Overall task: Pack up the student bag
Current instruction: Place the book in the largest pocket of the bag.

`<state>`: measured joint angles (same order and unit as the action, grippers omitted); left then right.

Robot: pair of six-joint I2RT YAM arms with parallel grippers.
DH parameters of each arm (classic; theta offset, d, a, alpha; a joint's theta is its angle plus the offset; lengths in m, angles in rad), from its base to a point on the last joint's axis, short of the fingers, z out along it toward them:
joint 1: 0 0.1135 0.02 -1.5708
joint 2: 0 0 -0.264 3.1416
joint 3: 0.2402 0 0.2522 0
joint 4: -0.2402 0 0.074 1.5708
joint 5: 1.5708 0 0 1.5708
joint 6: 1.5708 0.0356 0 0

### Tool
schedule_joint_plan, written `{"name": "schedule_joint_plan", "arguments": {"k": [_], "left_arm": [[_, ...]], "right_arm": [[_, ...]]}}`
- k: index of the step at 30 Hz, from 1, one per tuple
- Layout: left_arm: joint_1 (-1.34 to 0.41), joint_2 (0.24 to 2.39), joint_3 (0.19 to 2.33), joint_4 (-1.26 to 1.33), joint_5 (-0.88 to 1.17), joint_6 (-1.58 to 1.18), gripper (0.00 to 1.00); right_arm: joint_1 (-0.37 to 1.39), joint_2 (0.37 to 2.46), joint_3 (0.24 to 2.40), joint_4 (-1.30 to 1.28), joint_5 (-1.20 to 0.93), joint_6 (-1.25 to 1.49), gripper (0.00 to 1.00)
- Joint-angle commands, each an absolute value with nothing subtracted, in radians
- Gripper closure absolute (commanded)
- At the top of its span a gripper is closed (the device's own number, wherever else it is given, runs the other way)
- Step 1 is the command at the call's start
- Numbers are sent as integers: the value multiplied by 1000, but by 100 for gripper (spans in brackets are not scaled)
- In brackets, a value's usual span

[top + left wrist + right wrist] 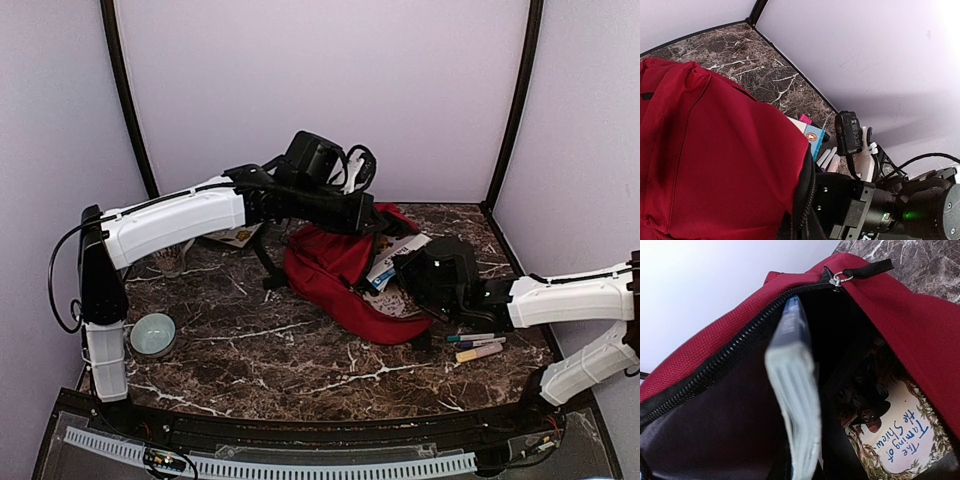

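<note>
The bag's zipper edge goes left in the top view and lower toward the bag's strap side next, where my left gripper should release it, but only once the book still in my right gripper is inside too.
The student bag [335, 285], red with a black zipper, lies at the middle of the table with its mouth open toward the right. My left gripper [362, 212] is shut on the bag's upper zipper edge [805, 200] and holds it up. My right gripper [415, 275] is at the opening, shut on a thin white-covered book [795, 405] with a blue band that stands on edge inside the mouth. A second book [895, 435], titled The Taming of the Shrew, lies flat inside the bag. The zipper pull [840, 279] sits at the far end of the opening.
Several markers [480, 347] lie on the table right of the bag, under the right arm. A pale green bowl [153, 333] sits front left. A glass [172, 258] and a printed item [235, 237] are behind the left arm. The walls stand close.
</note>
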<state>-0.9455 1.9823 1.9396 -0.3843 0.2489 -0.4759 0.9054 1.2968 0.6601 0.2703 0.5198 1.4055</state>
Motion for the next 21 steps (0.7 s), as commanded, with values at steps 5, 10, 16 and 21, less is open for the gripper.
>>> {"name": "schedule_joint_plan", "arguments": {"k": [5, 10, 16, 21], "left_arm": [[-944, 1883, 1937, -346, 275, -452, 100], [-943, 1870, 1916, -348, 262, -440, 100], [-942, 1861, 1898, -351, 251, -430, 100], [-942, 1856, 1879, -343, 246, -430, 100]], "right_arm": [[913, 1413, 796, 363, 559, 1299, 100], [912, 1423, 846, 251, 525, 1264, 77], [904, 1354, 827, 210, 541, 1250, 68], [904, 1295, 808, 139, 528, 1253, 65]]}}
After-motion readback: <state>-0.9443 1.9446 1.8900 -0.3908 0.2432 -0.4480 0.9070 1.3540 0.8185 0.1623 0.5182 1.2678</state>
